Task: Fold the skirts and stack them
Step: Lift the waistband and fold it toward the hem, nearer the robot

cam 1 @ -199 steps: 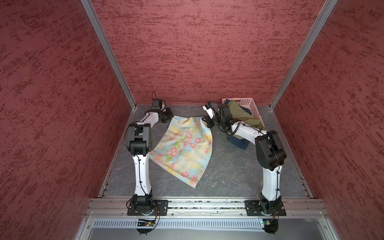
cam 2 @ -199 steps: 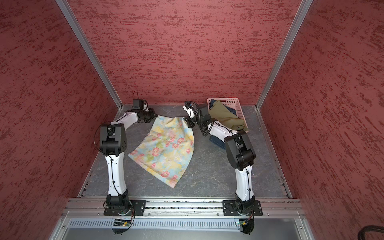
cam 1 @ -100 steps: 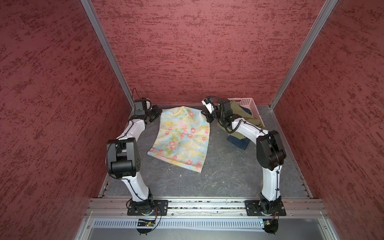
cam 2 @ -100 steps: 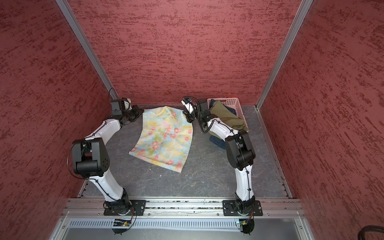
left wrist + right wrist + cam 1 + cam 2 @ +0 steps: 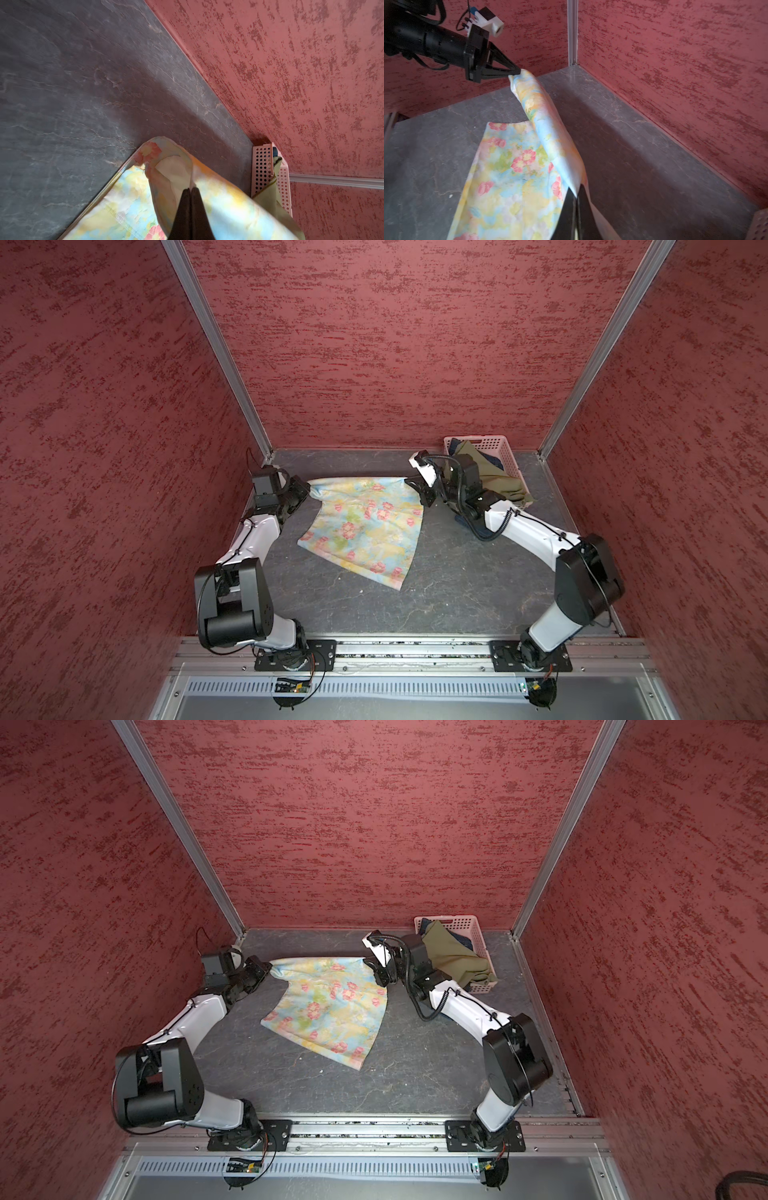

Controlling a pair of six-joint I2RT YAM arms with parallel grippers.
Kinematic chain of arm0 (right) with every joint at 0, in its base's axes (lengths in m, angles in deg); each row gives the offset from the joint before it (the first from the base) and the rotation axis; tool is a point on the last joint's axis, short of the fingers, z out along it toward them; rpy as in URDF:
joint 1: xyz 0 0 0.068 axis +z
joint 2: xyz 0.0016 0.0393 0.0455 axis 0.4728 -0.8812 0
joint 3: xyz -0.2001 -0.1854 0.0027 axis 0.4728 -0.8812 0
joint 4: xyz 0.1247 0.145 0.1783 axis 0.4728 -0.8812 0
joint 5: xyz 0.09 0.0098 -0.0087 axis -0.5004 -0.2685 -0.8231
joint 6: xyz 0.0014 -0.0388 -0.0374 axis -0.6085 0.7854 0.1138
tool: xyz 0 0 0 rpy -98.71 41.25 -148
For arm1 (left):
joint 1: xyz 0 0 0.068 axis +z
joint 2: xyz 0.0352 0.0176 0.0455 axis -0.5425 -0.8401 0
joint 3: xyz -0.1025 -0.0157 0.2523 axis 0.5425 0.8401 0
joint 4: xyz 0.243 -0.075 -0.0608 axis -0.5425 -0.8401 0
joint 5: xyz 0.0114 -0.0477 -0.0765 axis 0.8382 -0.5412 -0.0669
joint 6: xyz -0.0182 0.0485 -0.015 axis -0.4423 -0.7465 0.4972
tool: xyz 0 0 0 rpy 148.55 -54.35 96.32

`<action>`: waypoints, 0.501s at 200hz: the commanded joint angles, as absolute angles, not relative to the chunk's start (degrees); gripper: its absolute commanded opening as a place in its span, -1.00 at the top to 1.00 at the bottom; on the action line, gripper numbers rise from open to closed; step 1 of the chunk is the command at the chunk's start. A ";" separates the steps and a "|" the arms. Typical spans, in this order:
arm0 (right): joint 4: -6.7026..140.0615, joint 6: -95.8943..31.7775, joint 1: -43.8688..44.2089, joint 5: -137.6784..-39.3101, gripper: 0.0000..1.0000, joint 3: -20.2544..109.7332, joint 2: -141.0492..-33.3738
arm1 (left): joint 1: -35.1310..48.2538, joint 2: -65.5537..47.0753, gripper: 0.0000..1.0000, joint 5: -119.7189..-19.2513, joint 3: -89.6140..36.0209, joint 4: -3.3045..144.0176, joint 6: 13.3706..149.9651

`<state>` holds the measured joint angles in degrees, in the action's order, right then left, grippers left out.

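Note:
I need to bring my left gripper back and down next and let go of the lifted skirt there, since the skirt's same-side near corner (image 5: 307,540) lies below and back.
The pale floral skirt (image 5: 365,526) (image 5: 332,1006) lies spread on the grey table, its far edge lifted and stretched between my two grippers. My left gripper (image 5: 308,489) (image 5: 190,189) is shut on the left corner of the floral skirt (image 5: 220,199). My right gripper (image 5: 409,480) (image 5: 578,190) is shut on the right corner of that skirt (image 5: 517,182). The right wrist view also shows the left gripper (image 5: 519,71) pinching the cloth. The olive-green skirt (image 5: 494,477) (image 5: 453,957) hangs out of the pink basket (image 5: 494,444), with dark blue denim (image 5: 467,942) behind it.
The basket (image 5: 461,923) (image 5: 261,166) stands in the far right corner against the red back wall. Red walls close in the table on three sides. Bare grey table (image 5: 436,593) lies in front of the floral skirt.
My left arm has swung out to the left, pulling the floral skirt's far edge taut and turning the cloth. The right gripper has stayed near the basket. Both grips have held.

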<state>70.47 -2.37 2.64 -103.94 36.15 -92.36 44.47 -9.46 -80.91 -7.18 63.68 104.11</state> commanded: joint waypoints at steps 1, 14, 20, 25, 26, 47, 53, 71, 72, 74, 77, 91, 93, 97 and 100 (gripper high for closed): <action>71.39 -3.78 5.73 -101.35 0.96 32.51 -88.77 | 45.67 -7.89 1.00 -76.01 -5.16 66.18 105.40; 71.62 -5.24 8.27 -98.52 0.96 30.38 -87.69 | 46.01 -8.12 1.00 -75.48 -4.28 66.96 105.87; 71.57 -6.05 9.15 -98.31 0.96 29.72 -87.57 | 46.03 -8.25 1.00 -75.04 -3.95 67.30 105.95; 71.52 -6.61 9.98 -98.13 0.96 29.06 -87.54 | 46.08 -8.38 1.00 -74.69 -3.56 67.74 106.01; 71.49 -6.75 10.13 -98.04 0.96 28.95 -87.51 | 46.06 -8.39 1.00 -74.65 -3.48 67.82 106.02; 71.54 -8.02 13.66 -95.74 0.98 25.82 -87.65 | 46.40 -9.35 1.00 -73.67 -1.97 68.07 106.94; 71.81 -8.31 14.54 -95.22 0.97 24.78 -87.76 | 46.54 -9.29 1.00 -73.77 -1.26 68.48 107.45; 72.54 -9.14 16.05 -94.40 0.98 21.68 -87.98 | 46.52 -8.13 1.00 -73.84 2.14 70.66 108.66; 72.57 -9.16 16.11 -94.38 0.98 21.52 -87.99 | 46.54 -8.04 1.00 -73.79 2.27 70.68 108.70; 72.66 -9.30 16.20 -94.38 0.98 21.22 -88.00 | 46.62 -7.93 1.00 -73.71 2.52 70.77 108.73; 72.79 -9.42 16.32 -94.34 0.98 20.82 -87.95 | 46.58 -7.73 1.00 -73.60 2.88 70.89 108.88; 73.16 -10.09 16.82 -94.18 0.98 19.19 -88.17 | 46.99 -6.87 1.00 -72.86 4.51 70.14 109.40; 73.24 -10.13 16.86 -94.29 0.98 18.99 -88.24 | 47.11 -6.76 1.00 -72.68 4.75 69.93 109.50; 73.36 -10.13 16.98 -94.35 0.98 18.65 -88.46 | 47.23 -6.46 1.00 -72.65 5.21 69.67 109.83; 73.46 -10.14 17.07 -94.35 0.98 18.41 -88.63 | 47.32 -6.32 1.00 -72.68 5.66 69.81 110.09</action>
<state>70.98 -8.42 16.60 -96.20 20.11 -88.77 46.00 -8.44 -75.51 3.42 68.33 108.13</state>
